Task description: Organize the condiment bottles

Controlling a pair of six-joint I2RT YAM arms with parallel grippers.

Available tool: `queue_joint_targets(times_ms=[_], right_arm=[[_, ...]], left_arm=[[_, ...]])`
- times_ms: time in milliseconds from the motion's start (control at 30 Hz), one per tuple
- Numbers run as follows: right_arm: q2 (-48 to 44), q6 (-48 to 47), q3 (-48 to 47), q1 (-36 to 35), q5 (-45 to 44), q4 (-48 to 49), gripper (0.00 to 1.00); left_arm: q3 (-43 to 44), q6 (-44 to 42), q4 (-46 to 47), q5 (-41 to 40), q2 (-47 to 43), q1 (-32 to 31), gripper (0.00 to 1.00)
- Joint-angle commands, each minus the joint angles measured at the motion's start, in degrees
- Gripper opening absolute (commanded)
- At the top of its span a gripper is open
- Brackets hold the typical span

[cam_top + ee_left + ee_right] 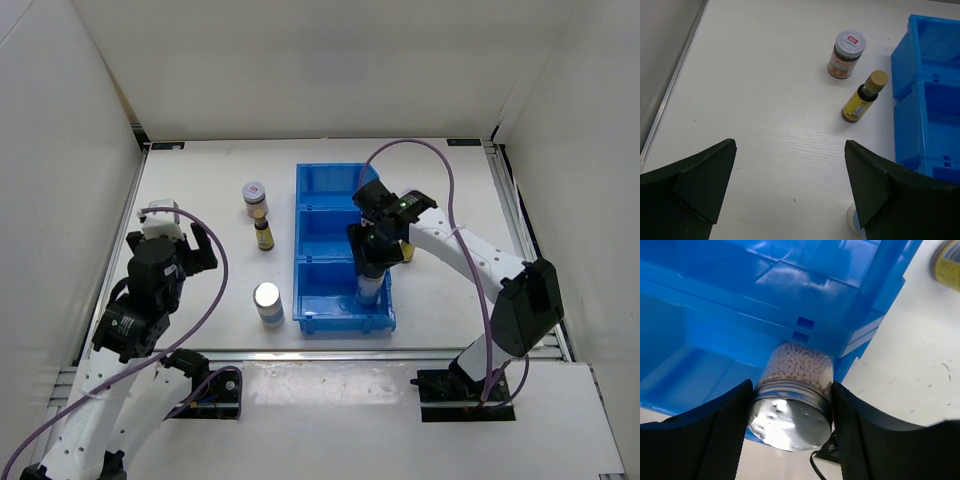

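My left gripper will next go to the right in the top view, back and down onto the other cylinder's silver lid (pixel 267 294), because the near section of the blue bin holds its twin.
My right gripper (pixel 368 278) is shut on a pale silver-topped cylinder (pixel 796 371) full of white beads, holding it in the near compartment of the blue bin (pixel 322 180), against its right wall. My left gripper (pixel 187 247) is open and empty, left of the bin. On the table between them stand a squat jar with a red-marked grey lid (pixel 255 197), a slim dark bottle with a yellow label (pixel 264 234) and the other silver-topped cylinder (pixel 267 303). A second yellow-labelled bottle (pixel 405 250) stands right of the bin. The second squat jar is out of view.
The bin's far and middle compartments look empty. White walls close in the table on the left, back and right. In the left wrist view the jar (pixel 846 54) and bottle (pixel 864 97) stand ahead, next to the bin (pixel 930 60).
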State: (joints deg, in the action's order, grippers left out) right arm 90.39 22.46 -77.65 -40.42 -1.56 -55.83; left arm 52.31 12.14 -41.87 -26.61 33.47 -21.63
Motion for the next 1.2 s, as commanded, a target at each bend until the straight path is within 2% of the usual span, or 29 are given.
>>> queue_joint_targets(times_ms=[0, 33, 100, 133, 167, 233, 400, 600, 800, 967, 1167], right_arm=[[-0.13, 0.92, 0.3, -1.23, -1.78, 2.31, 0.32], [-0.13, 0.92, -0.39, -1.24, -1.78, 2.31, 0.36], [-0.65, 0.92, -2.06, -1.84, -3.26, 0.3, 0.55], [-1.35, 0.92, -4.42, -1.85, -4.32, -0.5, 0.66], [-2.4, 0.92, -5.84, -2.63, -5.63, -1.46, 0.86], [-4.16, 0.92, -8.12, -4.22, -8.79, -2.87, 0.99], [-12.59, 0.92, -10.77, -4.93, -13.81, -3.4, 0.99], [-19.8, -1.71, -10.24, -4.93, -13.82, -3.4, 0.99], [-29.38, -1.72, -3.57, -4.93, -13.64, -0.68, 0.99], [-30.18, -0.57, -0.67, -4.93, -13.12, -1.38, 0.99], [-30.18, -0.05, -0.66, -4.93, -12.59, -1.91, 0.99]], left_arm=[[-0.2, 0.6, 0.03, -0.99, 0.45, -0.35, 1.0], [-0.2, 0.6, 0.03, -0.99, 0.45, -0.35, 1.0], [-0.2, 1.13, 0.03, -0.99, 0.98, -0.35, 1.0], [-0.2, 1.65, 0.03, 0.14, 1.5, -0.35, 1.0], [-0.2, 2.27, 0.55, 0.94, 1.51, -0.35, 1.0], [0.42, 2.88, 0.56, 4.61, 2.99, -0.35, 1.0], [3.4, 4.03, 2.49, 15.87, 9.4, -0.35, 1.0], [3.5, 7.36, 2.49, 31.25, 20.48, -0.95, 1.0], [-0.01, 11.76, 2.49, 31.8, 21.29, -5.0, 1.0], [-1.25, 12.82, 1.35, 33.55, 23.91, -9.48, 1.0], [-1.78, 16.41, -3.21, 24.43, 26.29, -15.98, 1.0]])
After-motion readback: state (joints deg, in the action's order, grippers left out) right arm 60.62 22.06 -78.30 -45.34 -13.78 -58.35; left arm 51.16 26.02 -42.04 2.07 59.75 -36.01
